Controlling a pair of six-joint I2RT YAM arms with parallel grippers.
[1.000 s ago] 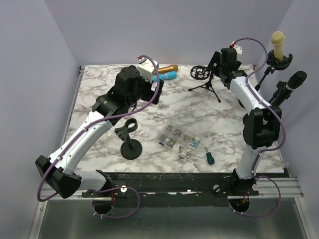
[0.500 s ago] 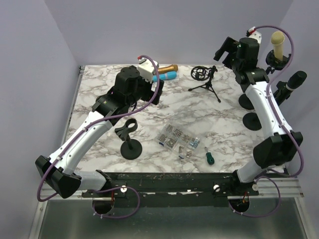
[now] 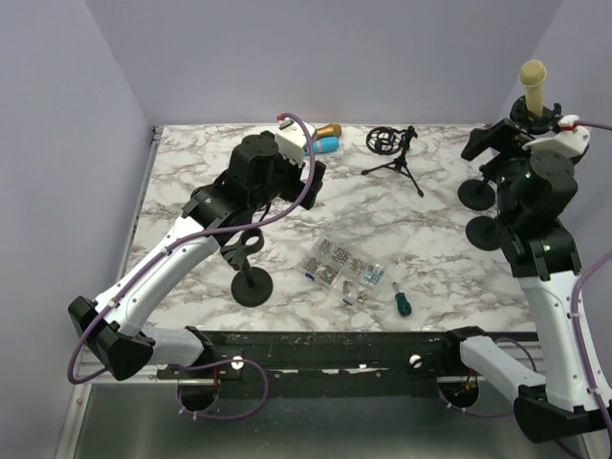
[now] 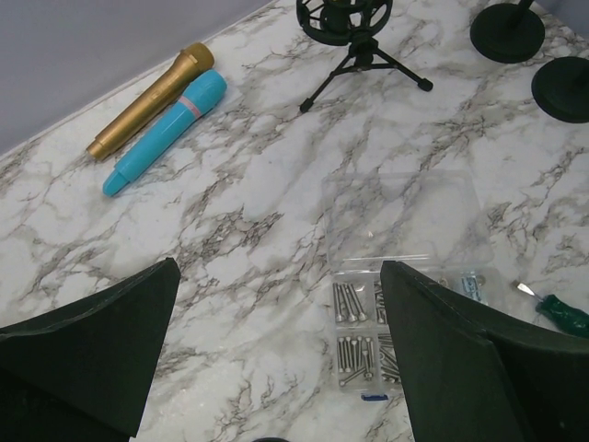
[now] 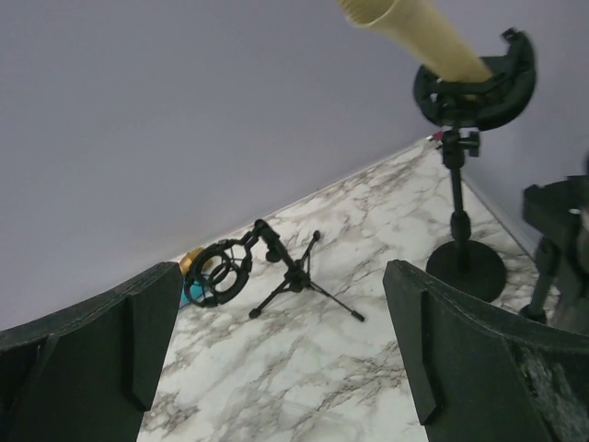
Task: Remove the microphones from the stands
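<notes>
My right gripper should turn to the right in its wrist view next, onto the grey microphone at the near clip. Its open fingers point past the microphone.
A cream microphone (image 3: 533, 84) stands upright in the clip of a black stand (image 3: 535, 117) at the back right corner. In the right wrist view the cream microphone (image 5: 423, 32) leans out of the stand's clip (image 5: 479, 87) at top right. My right gripper (image 3: 483, 153) hangs open and empty in the air, just left of and below that clip, touching nothing; the wrist view shows this gripper (image 5: 282, 267) well short of the stand. My left gripper (image 3: 311, 182) is open and empty above the middle of the table, and its wrist view shows the gripper (image 4: 278, 267) over bare marble.
A tripod stand with a shock mount (image 3: 392, 151) sits at the back centre. A gold microphone (image 4: 152, 99) and a blue one (image 4: 170, 129) lie at the back. An empty clip stand (image 3: 249, 268), a clear screw box (image 3: 342, 268) and a green screwdriver (image 3: 403, 303) are nearer. Two round stand bases (image 3: 483, 229) stand at right.
My right arm has swung from the tripod at the back centre over to the right, toward the cream microphone's stand, and its jaws have stayed wide open. The left arm shifted slightly right.
</notes>
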